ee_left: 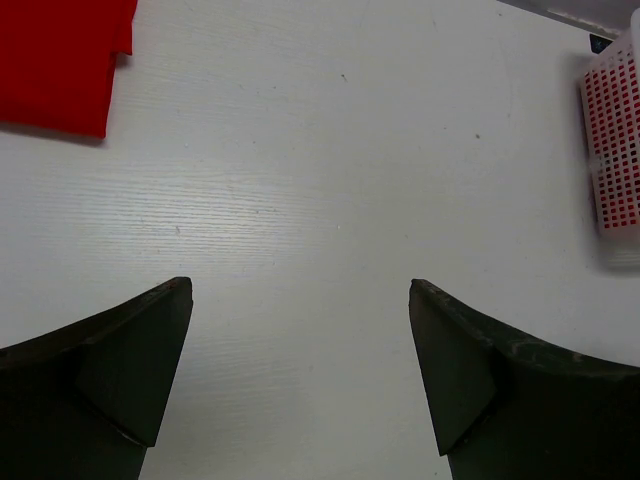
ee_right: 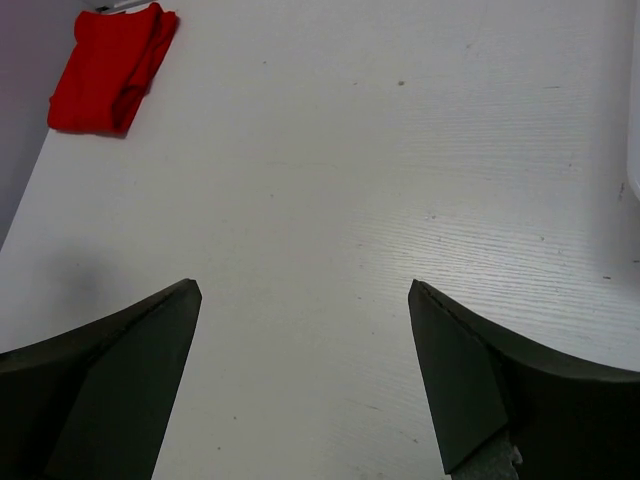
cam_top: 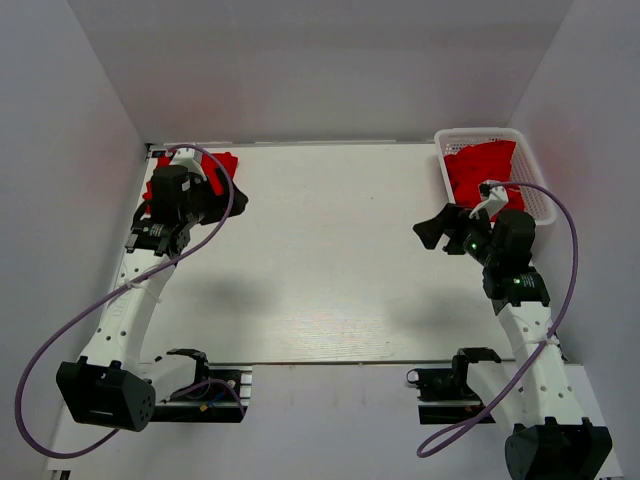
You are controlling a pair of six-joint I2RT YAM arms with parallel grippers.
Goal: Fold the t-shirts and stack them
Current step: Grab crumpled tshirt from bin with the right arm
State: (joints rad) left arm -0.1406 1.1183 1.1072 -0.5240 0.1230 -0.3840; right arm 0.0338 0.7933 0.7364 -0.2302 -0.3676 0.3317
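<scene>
I will move my right gripper outward over the red t-shirts, lower it onto the cloth and close it, because they lie loose inside the white basket (cam_top: 532, 165).
A folded red t-shirt (cam_top: 222, 165) lies at the far left corner of the white table (cam_top: 330, 260); it also shows in the left wrist view (ee_left: 55, 60) and the right wrist view (ee_right: 112, 68). More red t-shirts (cam_top: 482, 170) fill a white basket (cam_top: 532, 165) at the far right, whose wall shows in the left wrist view (ee_left: 615, 150). My left gripper (cam_top: 232, 197) is open and empty beside the folded shirt, jaws wide over bare table (ee_left: 300, 290). My right gripper (cam_top: 435, 228) is open and empty just left of the basket (ee_right: 300, 290).
White walls close in the table on the left, back and right. The arm bases and purple cables (cam_top: 60, 340) sit at the near edge.
</scene>
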